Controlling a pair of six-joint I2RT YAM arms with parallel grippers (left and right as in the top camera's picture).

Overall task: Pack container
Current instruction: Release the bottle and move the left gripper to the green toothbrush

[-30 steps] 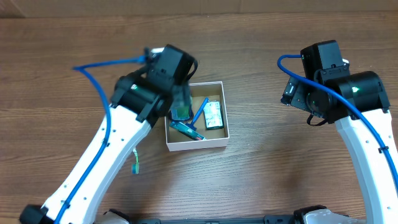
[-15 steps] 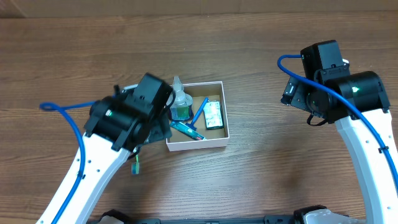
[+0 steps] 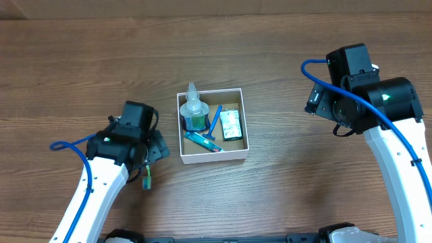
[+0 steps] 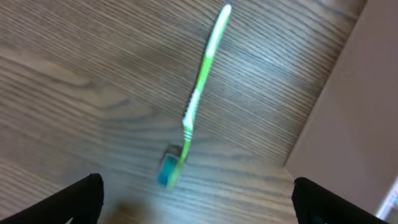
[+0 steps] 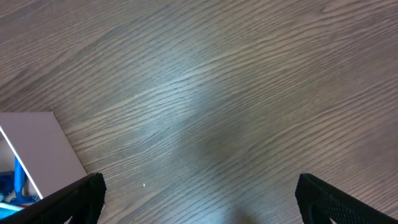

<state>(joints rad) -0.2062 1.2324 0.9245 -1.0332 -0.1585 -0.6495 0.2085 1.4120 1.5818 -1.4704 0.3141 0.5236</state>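
Observation:
My left gripper turns slightly and moves down onto the ribbed white grip of the green toothbrush (image 3: 146, 177) next, since the brush lies at an angle ahead of my open fingers.
The container (image 3: 239, 150) is a small square box with white walls at the table's middle. It holds a clear bottle with green liquid (image 3: 194, 112), a blue razor (image 3: 215, 121), a small tube (image 3: 202, 141) and a flat packet (image 3: 231, 125). A green toothbrush (image 3: 146, 177) lies on the table left of the box; the left wrist view shows it (image 4: 200, 93) just ahead of my open, empty left gripper (image 4: 196, 202). My left arm hovers over the brush. My right gripper (image 5: 199, 202) is open and empty over bare wood to the right of the box; the box's wall (image 5: 37, 143) shows at that view's left.
The table is brown wood. The box wall (image 4: 360, 112) fills the right side of the left wrist view. Blue cables trail from both arms.
My left arm has drawn back from over the box to the left and down, leaving the bottle standing in the box. It now sits over the toothbrush. The right arm has not moved.

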